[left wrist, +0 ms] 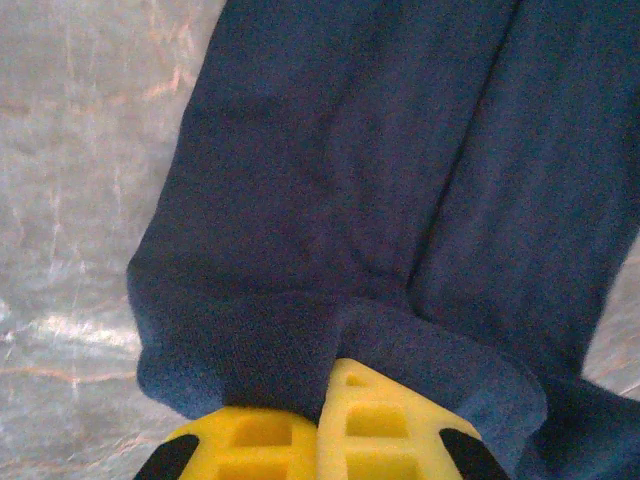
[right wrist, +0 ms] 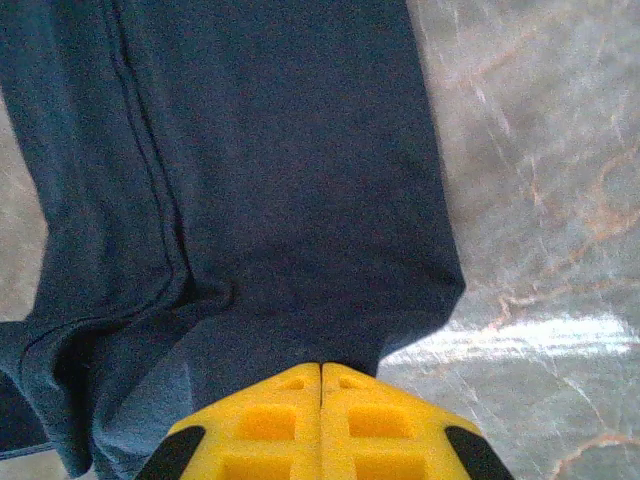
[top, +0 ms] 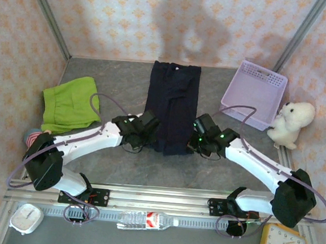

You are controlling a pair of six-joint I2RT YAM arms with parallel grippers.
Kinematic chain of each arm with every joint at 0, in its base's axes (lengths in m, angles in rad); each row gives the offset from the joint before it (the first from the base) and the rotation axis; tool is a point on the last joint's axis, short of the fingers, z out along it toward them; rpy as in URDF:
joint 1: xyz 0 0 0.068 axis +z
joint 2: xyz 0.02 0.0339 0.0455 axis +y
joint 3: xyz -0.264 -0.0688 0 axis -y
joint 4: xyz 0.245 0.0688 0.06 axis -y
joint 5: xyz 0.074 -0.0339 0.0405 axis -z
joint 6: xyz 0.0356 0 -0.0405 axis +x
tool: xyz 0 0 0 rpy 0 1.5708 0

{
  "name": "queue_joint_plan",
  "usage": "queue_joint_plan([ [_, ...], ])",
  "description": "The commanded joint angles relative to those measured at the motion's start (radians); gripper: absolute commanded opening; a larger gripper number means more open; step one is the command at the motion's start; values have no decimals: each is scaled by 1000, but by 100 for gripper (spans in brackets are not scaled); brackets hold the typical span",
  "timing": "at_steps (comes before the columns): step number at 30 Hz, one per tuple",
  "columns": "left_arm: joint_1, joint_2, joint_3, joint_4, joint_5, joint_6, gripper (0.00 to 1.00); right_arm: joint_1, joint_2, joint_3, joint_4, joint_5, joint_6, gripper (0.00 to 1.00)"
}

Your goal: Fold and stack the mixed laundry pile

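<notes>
My right gripper will next carry the hem outward over the navy garment and let it go on the cloth's far part, because the garment still lies stretched out lengthwise.
The dark navy garment lies stretched out lengthwise on the grey table, from the back wall toward the arms. My left gripper sits at its near left corner. In the left wrist view the yellow fingers are shut, with a fold of the navy cloth pinched between them. My right gripper is at the near right corner, its yellow fingers shut on the hem of the navy cloth. The lime-green garment lies crumpled at the left, apart from both grippers.
A lavender perforated basket stands at the back right, with a white plush bear beside it. A small striped object lies by the left arm. On the near ledge are a water bottle, a white clock and a yellow clock.
</notes>
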Motion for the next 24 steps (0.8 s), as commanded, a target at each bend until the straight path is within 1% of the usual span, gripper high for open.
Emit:
queue_joint_plan([
  [1, 56, 40, 84, -21, 0, 73, 0, -46, 44, 78, -10, 22, -37, 0],
  [4, 105, 99, 157, -28, 33, 124, 0, -98, 117, 153, -5, -8, -62, 0],
  [10, 225, 298, 370, -41, 124, 218, 0, -199, 322, 334, 7, -62, -106, 0],
  [14, 309, 456, 545, -63, 179, 272, 0, -266, 508, 500, 29, -99, -113, 0],
  [15, 329, 517, 597, -66, 192, 284, 0, -281, 559, 553, 30, -107, -115, 0],
  [18, 382, 671, 798, -112, 254, 318, 0, -316, 706, 725, 10, -100, -125, 0],
  [19, 394, 725, 866, -140, 266, 327, 17, -324, 748, 776, -4, -77, -126, 0],
  [20, 407, 783, 954, -181, 280, 343, 43, -340, 804, 864, -61, -37, -121, 19],
  [21, 417, 838, 1043, -226, 299, 360, 59, -352, 844, 935, -108, -23, -119, 47],
  [22, 423, 879, 1116, -270, 304, 377, 64, -360, 866, 977, -130, -15, -118, 68],
  [23, 428, 916, 1183, -307, 316, 395, 66, -360, 875, 1008, -131, -7, -121, 71],
  [24, 432, 938, 1238, -337, 321, 407, 67, -359, 873, 1020, -117, -12, -128, 71],
])
